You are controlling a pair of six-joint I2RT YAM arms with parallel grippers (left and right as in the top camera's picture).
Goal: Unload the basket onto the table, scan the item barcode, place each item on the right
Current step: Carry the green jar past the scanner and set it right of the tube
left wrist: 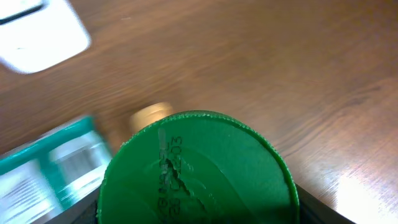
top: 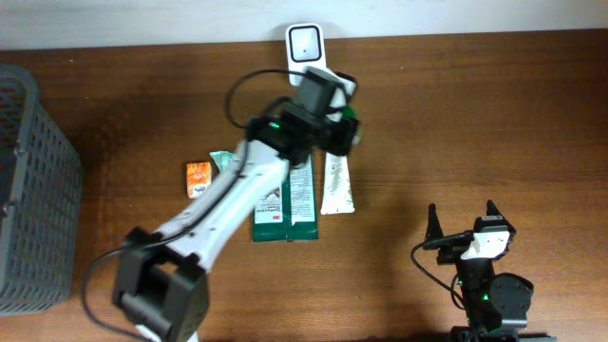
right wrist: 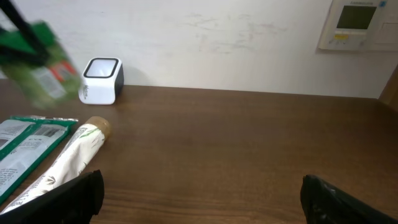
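My left gripper carries the green canister back from the scanner (top: 306, 43) next, then down onto the table (top: 388, 180) beside the white tube.
My left gripper (top: 331, 122) is shut on a green canister (top: 353, 128) and holds it in the air just in front of the white barcode scanner (top: 306, 43). The left wrist view is filled by the canister's round green end (left wrist: 199, 168), which carries stamped date print, with dark jaw edges at both lower corners. The scanner (left wrist: 37, 31) sits at the top left there. In the right wrist view the canister (right wrist: 37, 62) is a blurred shape left of the scanner (right wrist: 101, 79). My right gripper (top: 465, 220) stands open and empty near the table's front right.
Two green packets (top: 285, 204) and a white tube (top: 337, 185) lie under the left arm. A small orange packet (top: 198, 178) lies to their left. A grey mesh basket (top: 33, 190) stands at the left edge.
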